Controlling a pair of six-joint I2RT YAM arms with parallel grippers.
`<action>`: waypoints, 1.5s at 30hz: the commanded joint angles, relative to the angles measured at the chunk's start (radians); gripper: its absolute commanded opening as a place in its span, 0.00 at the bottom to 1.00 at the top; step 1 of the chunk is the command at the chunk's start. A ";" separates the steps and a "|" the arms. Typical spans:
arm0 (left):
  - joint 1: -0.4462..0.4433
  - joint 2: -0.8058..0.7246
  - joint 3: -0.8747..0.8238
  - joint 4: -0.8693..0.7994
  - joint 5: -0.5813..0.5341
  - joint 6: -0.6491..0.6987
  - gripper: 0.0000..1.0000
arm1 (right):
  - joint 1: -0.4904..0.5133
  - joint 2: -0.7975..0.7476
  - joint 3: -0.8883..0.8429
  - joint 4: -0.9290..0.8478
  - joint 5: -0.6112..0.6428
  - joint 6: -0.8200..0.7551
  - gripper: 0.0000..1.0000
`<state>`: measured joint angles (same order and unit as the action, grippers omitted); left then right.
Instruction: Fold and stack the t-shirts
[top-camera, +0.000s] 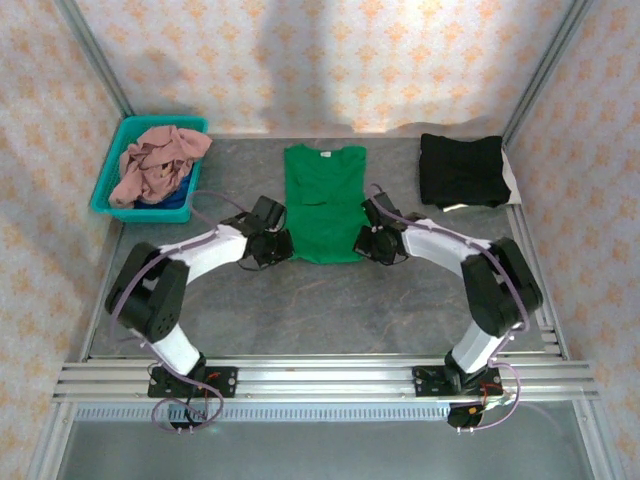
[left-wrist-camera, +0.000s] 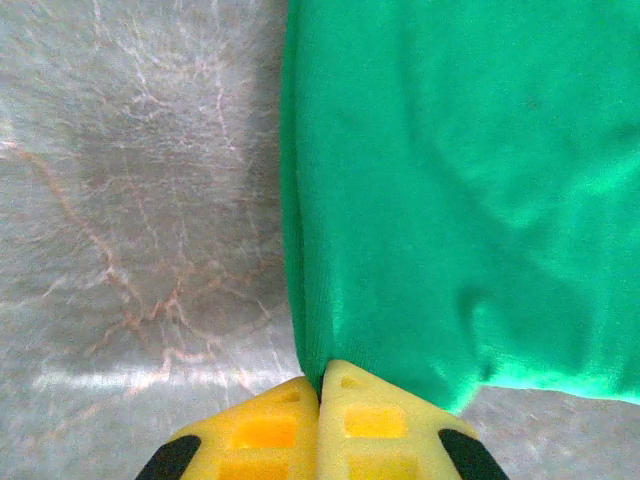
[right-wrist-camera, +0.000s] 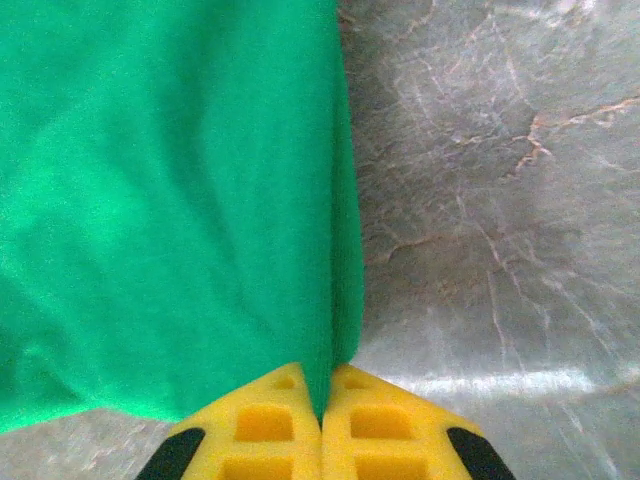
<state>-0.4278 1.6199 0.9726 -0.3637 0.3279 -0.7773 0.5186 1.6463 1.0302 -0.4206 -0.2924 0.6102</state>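
Observation:
The t-shirt's shoulder nearer the basket lies outward of my left gripper. My left gripper will rise next, carry the fold outward and release it from above, so that it drops toward that shoulder.
A bright green t-shirt (top-camera: 325, 200) lies flat in a narrow strip at the middle of the table, collar toward the back. My left gripper (top-camera: 277, 245) is shut on its near left corner; the wrist view shows the green cloth (left-wrist-camera: 450, 190) pinched between the yellow fingers (left-wrist-camera: 262, 430). At the near right corner my right gripper (top-camera: 373, 243) is shut on the green fabric (right-wrist-camera: 170, 200), which runs down into the seam between its fingers (right-wrist-camera: 385, 425). A folded black t-shirt (top-camera: 460, 170) rests at the back right. A dusty pink shirt (top-camera: 160, 160) is heaped in the basket over a blue one (top-camera: 172, 203).
The teal plastic basket (top-camera: 110, 170) stands at the back left corner. Patterned walls with metal posts enclose the grey table (top-camera: 330, 310) on three sides. An aluminium rail (top-camera: 320, 378) carrying both arm bases runs along the near edge.

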 joint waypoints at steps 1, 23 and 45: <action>-0.004 -0.123 -0.014 -0.082 -0.039 0.018 0.00 | 0.012 -0.114 -0.009 -0.087 0.009 -0.040 0.00; 0.004 -0.197 0.251 -0.229 -0.129 0.035 0.00 | -0.014 -0.058 0.359 -0.241 -0.109 -0.171 0.00; 0.208 0.735 1.352 -0.503 -0.001 0.170 0.01 | -0.263 0.626 1.075 -0.352 -0.155 -0.220 0.05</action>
<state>-0.2523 2.2826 2.1899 -0.7670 0.2989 -0.6342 0.2733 2.1845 2.0113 -0.7208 -0.4831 0.4019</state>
